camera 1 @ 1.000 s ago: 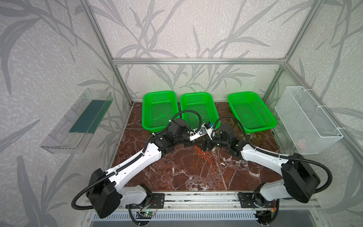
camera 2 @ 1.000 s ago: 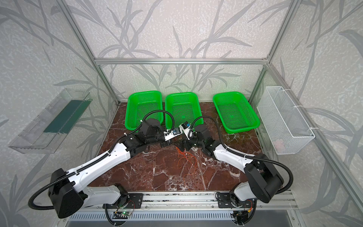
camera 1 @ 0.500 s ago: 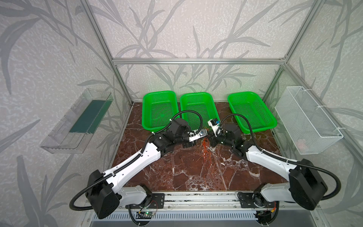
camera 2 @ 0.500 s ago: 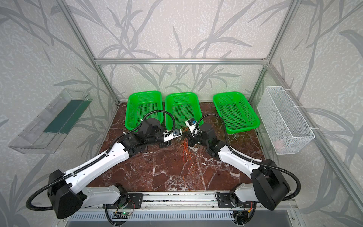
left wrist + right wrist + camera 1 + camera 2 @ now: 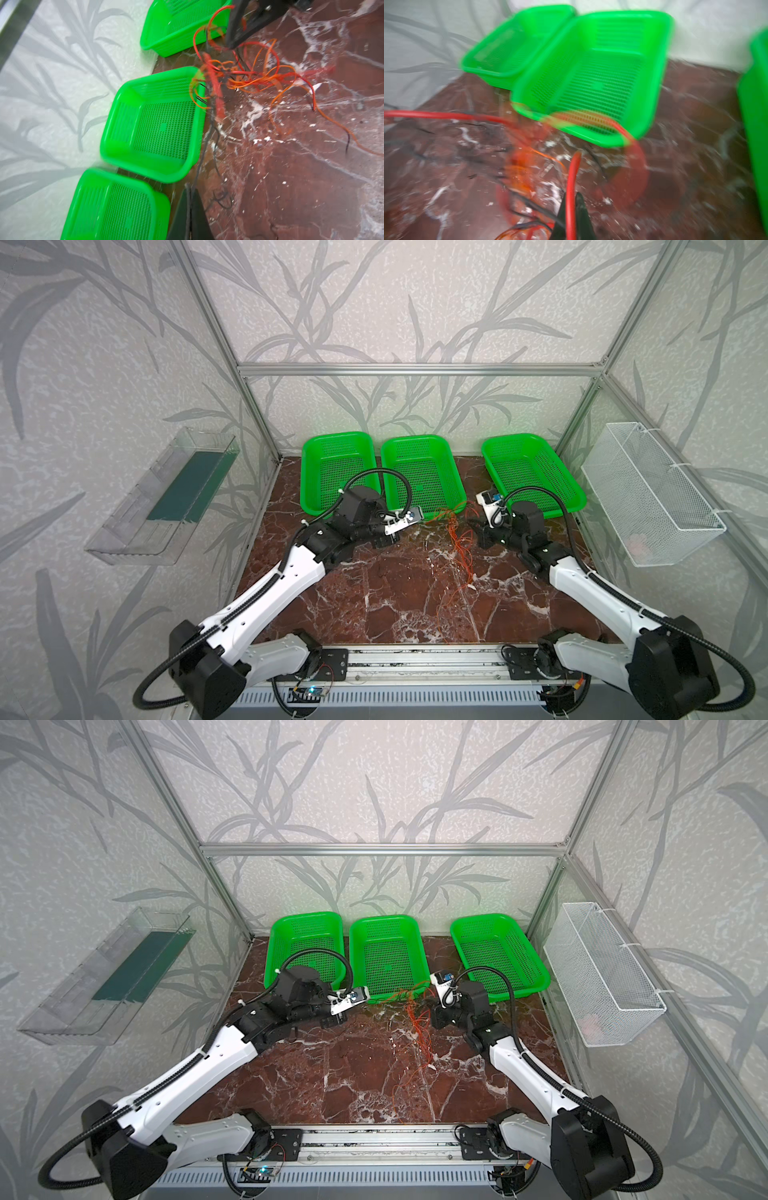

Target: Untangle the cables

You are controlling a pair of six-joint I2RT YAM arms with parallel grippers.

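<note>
My right gripper should next move gently down and away from my left gripper and then let go of the red cable, because bare marble is below it, away from the tangle.
The cables (image 5: 454, 526), orange, red and black, the red one nearly as thick as a fingertip of the gripper, hang in a tangle between my two grippers above the marble floor, with orange strands trailing down toward the front (image 5: 420, 1048). My left gripper (image 5: 190, 188) is shut on a black cable that runs up into the tangle (image 5: 239, 76). It sits left of the tangle in both top views (image 5: 388, 538). My right gripper (image 5: 571, 197) is shut on a red cable (image 5: 572, 176), right of the tangle (image 5: 473, 526). The right wrist view is blurred.
Three green mesh baskets stand along the back wall, left (image 5: 334, 434), middle (image 5: 413, 438) and right (image 5: 511, 437). The tangle hangs just in front of the middle one. A white wire basket (image 5: 648, 497) hangs on the right wall and a clear tray (image 5: 166, 497) on the left wall.
The right gripper has shut on the red cable and pulled away to the right. The left gripper has drawn back a little to the left. The tangle now stretches between them.
</note>
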